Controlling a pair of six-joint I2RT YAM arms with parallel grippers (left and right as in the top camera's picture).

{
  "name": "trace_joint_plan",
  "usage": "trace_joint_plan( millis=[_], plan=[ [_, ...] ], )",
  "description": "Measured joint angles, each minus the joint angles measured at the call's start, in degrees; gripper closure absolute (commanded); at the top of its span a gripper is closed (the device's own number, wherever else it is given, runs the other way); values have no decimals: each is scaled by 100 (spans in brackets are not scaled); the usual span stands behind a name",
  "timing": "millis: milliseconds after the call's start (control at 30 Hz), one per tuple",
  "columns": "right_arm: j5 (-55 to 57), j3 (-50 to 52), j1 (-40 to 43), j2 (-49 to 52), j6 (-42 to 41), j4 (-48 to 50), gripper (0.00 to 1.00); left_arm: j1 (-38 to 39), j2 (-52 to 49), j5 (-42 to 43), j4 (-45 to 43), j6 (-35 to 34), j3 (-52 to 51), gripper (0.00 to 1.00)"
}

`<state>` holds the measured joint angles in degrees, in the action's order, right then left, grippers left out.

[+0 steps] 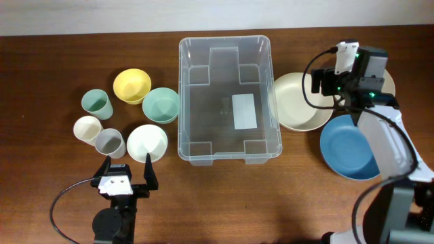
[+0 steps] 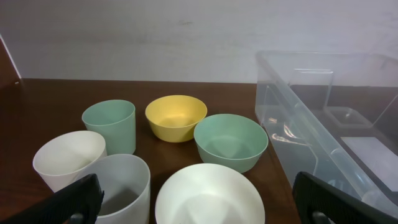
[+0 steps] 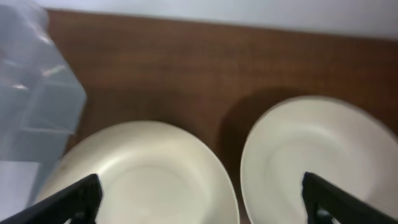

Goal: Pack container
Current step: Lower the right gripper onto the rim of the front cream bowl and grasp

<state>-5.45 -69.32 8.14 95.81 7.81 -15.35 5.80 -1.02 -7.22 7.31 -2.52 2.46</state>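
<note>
The right gripper reaches down and back astride the container-side cream plate's rim facing the other plate [image 3: 236, 202] next. That plate's opposite edge sits close against the container's side.
The container [image 1: 182, 102] is a large clear plastic bin at the table's middle, with only a white label [image 1: 243, 111] on its floor. Its near wall shows at the right of the left wrist view [image 2: 311, 124] and its corner at the left of the right wrist view [image 3: 37, 93]. My left gripper [image 1: 127, 175] hangs open near the front edge, just in front of a white bowl [image 2: 208, 199]. My right gripper [image 1: 330, 80] is open and holds nothing. It hovers over two cream plates, one beside the container [image 3: 143, 174] and one to its right [image 3: 311, 155].
Left of the container stand a yellow bowl [image 1: 131, 85], green bowl [image 1: 161, 104], white bowl [image 1: 147, 142], green cup [image 1: 97, 103], white cup [image 1: 87, 128] and grey cup [image 1: 110, 143]. A blue plate [image 1: 347, 146] lies at the right, partly under the right arm.
</note>
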Motion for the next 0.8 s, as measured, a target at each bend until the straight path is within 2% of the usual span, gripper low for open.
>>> trace_joint_plan(
  millis=[133,300,433,800],
  plan=[
    [461,0,0,323,-715,-162,8,0,0,0,0,0,0,1],
    [713,0,0,612,-1370,-490,15,0,0,-2,-2,0,0,0],
    [776,0,0,667,-1585,-837,22,0,0,-2,-2,0,0,0],
    [807,0,0,667,-1867,-1338,27,0,0,0,0,-2,0,0]
  ],
)
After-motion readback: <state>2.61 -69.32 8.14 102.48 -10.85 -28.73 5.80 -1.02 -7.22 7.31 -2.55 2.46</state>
